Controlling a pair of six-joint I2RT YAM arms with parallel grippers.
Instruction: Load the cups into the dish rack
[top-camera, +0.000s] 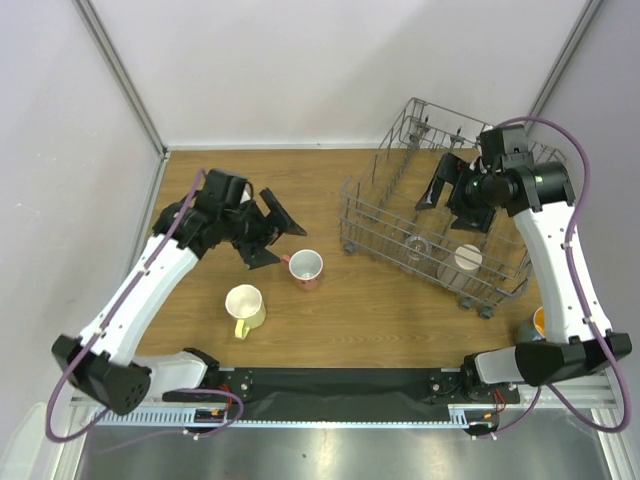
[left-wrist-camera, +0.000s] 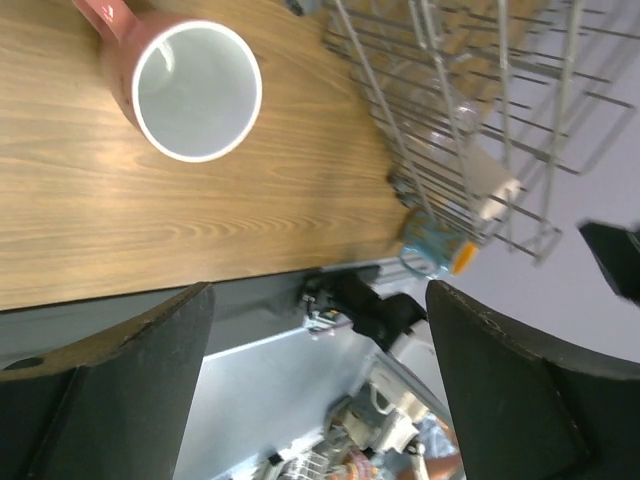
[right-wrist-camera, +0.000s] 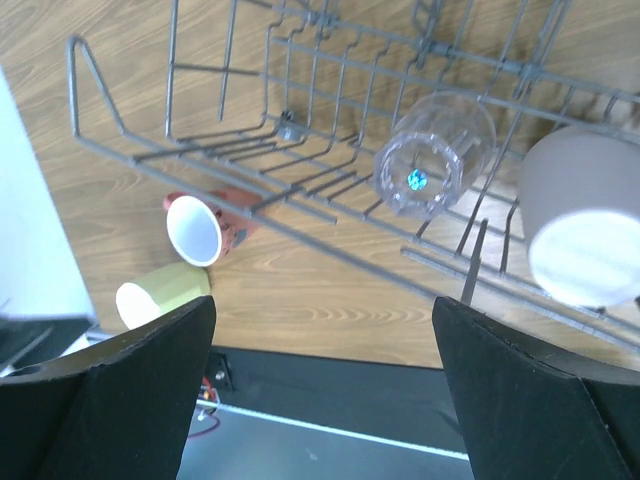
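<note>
I should next tilt my left gripper and lower it onto the salmon-pink mug's rim (top-camera: 290, 266) (left-wrist-camera: 139, 92) beside the mug's handle, as the mug's opening faces up and lets a finger inside.
A salmon-pink mug (top-camera: 306, 268) (left-wrist-camera: 195, 90) stands upright on the wooden table, white inside showing. My left gripper (top-camera: 275, 238) (left-wrist-camera: 320, 385) hovers open just left of it, nothing between its fingers. A pale yellow mug (top-camera: 245, 308) (right-wrist-camera: 160, 295) stands nearer the front. The grey wire dish rack (top-camera: 385, 215) (right-wrist-camera: 230, 150) sits at the right. A clear glass (top-camera: 418, 245) (right-wrist-camera: 435, 155) and a beige cup (top-camera: 467, 258) (right-wrist-camera: 585, 230) rest inside it. My right gripper (top-camera: 452, 205) (right-wrist-camera: 320, 390) hangs open above the rack, empty. A blue tumbler (left-wrist-camera: 435, 250) stands by the rack's near right corner.
Grey walls close in the table on the left, back and right. A black strip (top-camera: 340, 382) with the arm bases runs along the near edge. The rack's wheels (top-camera: 486, 311) rest on the wood.
</note>
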